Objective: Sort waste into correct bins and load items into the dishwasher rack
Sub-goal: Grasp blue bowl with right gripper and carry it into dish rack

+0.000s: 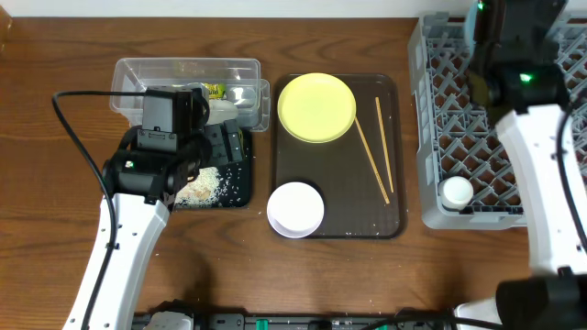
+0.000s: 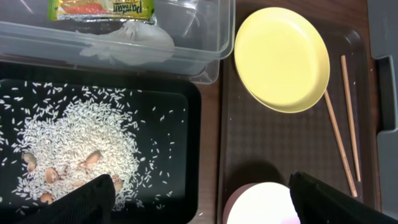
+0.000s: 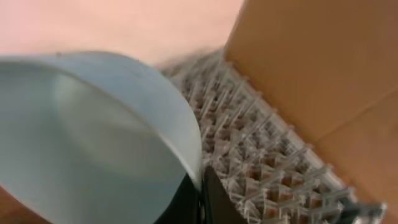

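Observation:
The light blue bowl will be turned next by my right gripper, which will carry it down among the rack's empty far wires by the serving tray.
My left gripper is open and empty, high above the right side of the black tray, which holds the rice scraps. The white bowl lies just below its right finger. The clear tub holds the green-and-yellow wrapper and white crumpled paper. The yellow plate, the chopsticks and the white bowl lie on the brown serving tray. My right gripper is shut on the rim of the light blue bowl above the grey rack. A small white cup stands in the rack's near left corner.
The rack fills the right side of the wooden table. The clear tub sits behind the black tray at the left. The left arm's cable loops over the table at the far left.

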`<state>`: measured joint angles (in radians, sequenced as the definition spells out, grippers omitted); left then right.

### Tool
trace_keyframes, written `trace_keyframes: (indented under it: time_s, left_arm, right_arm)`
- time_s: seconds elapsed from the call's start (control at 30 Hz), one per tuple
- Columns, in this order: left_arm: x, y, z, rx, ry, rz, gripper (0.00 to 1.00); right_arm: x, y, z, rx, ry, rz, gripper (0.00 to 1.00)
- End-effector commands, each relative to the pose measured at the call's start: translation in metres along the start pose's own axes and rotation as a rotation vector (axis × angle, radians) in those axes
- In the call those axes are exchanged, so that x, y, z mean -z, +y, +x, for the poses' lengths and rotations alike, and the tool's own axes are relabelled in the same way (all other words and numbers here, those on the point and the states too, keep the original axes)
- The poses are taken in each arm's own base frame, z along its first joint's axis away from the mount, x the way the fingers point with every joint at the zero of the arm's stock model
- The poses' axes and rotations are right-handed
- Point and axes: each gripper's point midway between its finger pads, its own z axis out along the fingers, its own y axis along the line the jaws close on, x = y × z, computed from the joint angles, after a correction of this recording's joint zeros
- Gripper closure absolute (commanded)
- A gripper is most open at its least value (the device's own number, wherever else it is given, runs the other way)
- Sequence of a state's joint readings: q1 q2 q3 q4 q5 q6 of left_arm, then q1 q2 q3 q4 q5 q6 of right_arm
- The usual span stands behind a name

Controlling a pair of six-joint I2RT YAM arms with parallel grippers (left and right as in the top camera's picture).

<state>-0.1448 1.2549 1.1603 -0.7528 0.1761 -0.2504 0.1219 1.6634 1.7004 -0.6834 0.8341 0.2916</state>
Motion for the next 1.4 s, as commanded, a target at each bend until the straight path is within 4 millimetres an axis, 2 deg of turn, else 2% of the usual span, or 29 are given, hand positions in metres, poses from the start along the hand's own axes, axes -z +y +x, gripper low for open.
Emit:
trace_keyframes:
  time_s: [0.0,0.17,0.33,0.53,0.87,1.03,1.23,1.37]
  left_arm:
    - [0.000,0.002,-0.003,-0.006,-0.004,-0.011,0.08]
    - [0.000,0.002,-0.003,-0.006,-0.004,-0.011,0.08]
    - [0.000,0.002,-0.003,-0.006,-0.004,-0.011,0.08]
    - [0.000,0.002,-0.003,-0.006,-0.004,-0.011,0.08]
    - [0.000,0.002,-0.003,-0.006,-0.004,-0.011,0.08]
    - [0.000,0.002,-0.003,-0.006,-0.004,-0.011,0.08]
    - [0.000,0.002,-0.003,-0.006,-0.004,-0.011,0.08]
    - [0.000,0.002,-0.003,-0.006,-0.004,-0.011,0.08]
  right_arm:
    - [-0.025,-0.007,-0.003,0.095,-0.064,0.205,0.99]
    - [-0.060,0.021,0.000,0.186,-0.120,0.292,0.98]
    - [-0.092,0.052,0.021,0.259,-0.134,0.310,0.98]
    - [-0.115,0.074,0.040,0.278,-0.145,0.309,0.99]
    - [-0.127,0.097,0.078,0.384,-0.091,0.291,0.99]
    - [-0.137,0.103,0.099,0.437,-0.058,0.294,0.99]
    - [-0.137,0.107,0.106,0.458,-0.049,0.289,0.99]
    - [-0.129,0.114,0.109,0.482,-0.051,0.293,0.99]
